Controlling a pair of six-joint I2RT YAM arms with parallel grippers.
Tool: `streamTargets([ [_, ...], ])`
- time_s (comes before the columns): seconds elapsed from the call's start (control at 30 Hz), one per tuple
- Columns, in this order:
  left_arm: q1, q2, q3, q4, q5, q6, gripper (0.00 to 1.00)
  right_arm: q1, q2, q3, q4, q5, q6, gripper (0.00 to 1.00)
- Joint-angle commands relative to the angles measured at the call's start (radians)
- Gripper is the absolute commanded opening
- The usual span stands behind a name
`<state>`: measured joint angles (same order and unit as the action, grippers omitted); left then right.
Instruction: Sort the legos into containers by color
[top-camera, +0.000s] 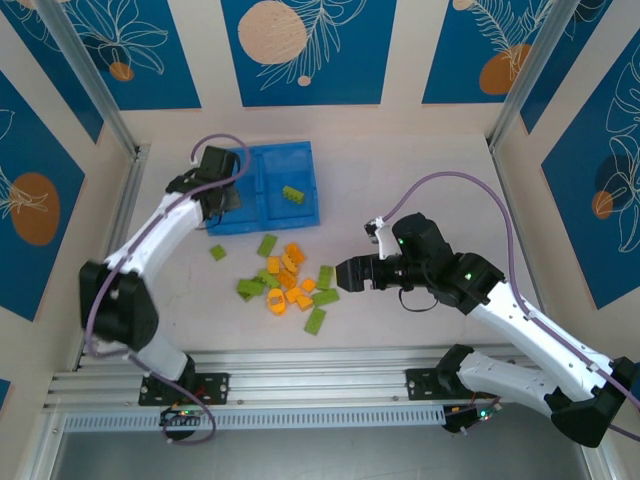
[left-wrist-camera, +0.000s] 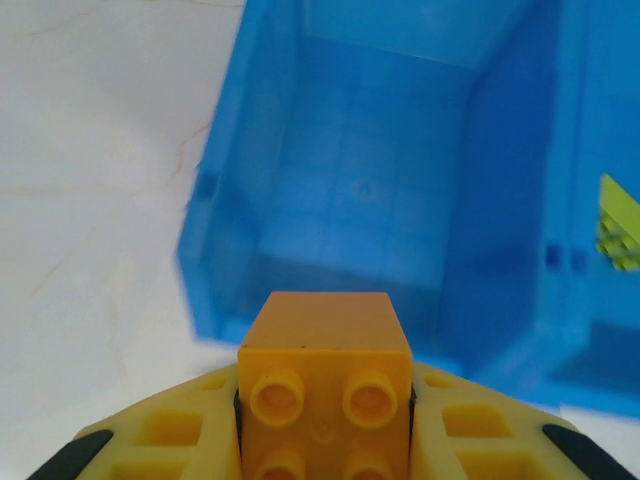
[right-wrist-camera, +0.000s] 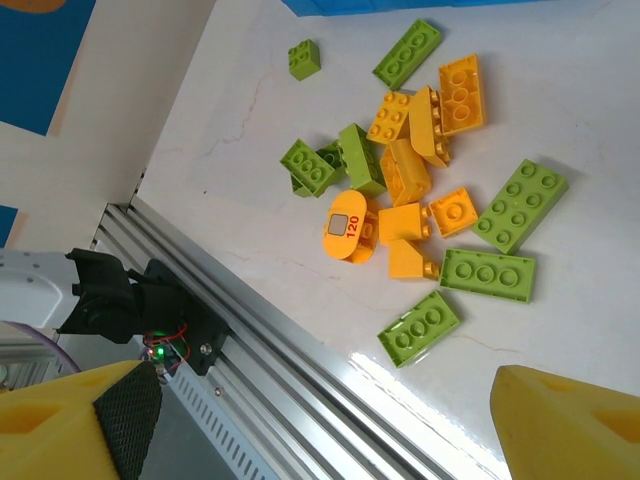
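Note:
My left gripper should move outward over the bare bottom of the container and let go of the orange-yellow lego, because the lime green lego is in the container past the divider.
My left gripper is shut on an orange-yellow lego, studs facing the camera. It hangs over the near edge of the blue tray's left container, whose floor is bare. The right container, past the divider, holds one lime green lego. The other legos, orange-yellow and green, lie in a loose pile on the table in front of the tray. My right gripper is open with nothing in it, just right of the pile.
One small green brick lies apart, left of the pile. An aluminium rail runs along the table's near edge. Panel walls close in the left, back and right sides.

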<state>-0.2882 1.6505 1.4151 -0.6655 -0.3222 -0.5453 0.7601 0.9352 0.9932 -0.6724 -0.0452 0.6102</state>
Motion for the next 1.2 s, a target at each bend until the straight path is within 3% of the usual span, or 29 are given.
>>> streamTargets([
  [0.0, 0.043, 0.165, 0.134, 0.032, 0.092, 0.061, 0.22, 0.010, -0.014, 0.033, -0.036, -0.007, 0.011, 0.87],
  [0.2, 0.076, 0.429, 0.330, 0.026, 0.098, 0.088, 0.24, 0.016, -0.061, 0.009, -0.068, 0.006, 0.038, 0.87],
  [0.33, 0.078, 0.486, 0.383, 0.018, 0.108, 0.106, 0.43, 0.019, -0.078, 0.004, -0.080, 0.021, 0.048, 0.87],
  [0.43, 0.078, 0.445, 0.366, 0.026, 0.121, 0.096, 0.48, 0.019, -0.076, 0.001, -0.077, 0.031, 0.045, 0.87],
  [0.63, 0.065, 0.215, 0.265, 0.027, 0.164, 0.050, 0.48, 0.019, -0.017, 0.008, -0.034, 0.034, 0.024, 0.88],
  [0.77, -0.001, -0.023, 0.145, 0.008, 0.200, 0.067, 0.48, 0.022, 0.055, 0.010, -0.013, 0.089, 0.029, 0.88],
  [0.9, -0.145, -0.242, 0.030, -0.038, 0.236, 0.273, 0.49, 0.023, 0.152, 0.009, -0.008, 0.236, 0.091, 0.88],
  [1.07, -0.325, -0.497, -0.219, -0.065, 0.501, 0.577, 0.52, 0.025, 0.360, 0.037, 0.041, 0.281, 0.194, 0.87],
  [1.17, -0.373, -0.629, -0.370, -0.077, 0.545, 0.678, 0.50, 0.030, 0.500, 0.087, 0.043, 0.309, 0.232, 0.86],
])
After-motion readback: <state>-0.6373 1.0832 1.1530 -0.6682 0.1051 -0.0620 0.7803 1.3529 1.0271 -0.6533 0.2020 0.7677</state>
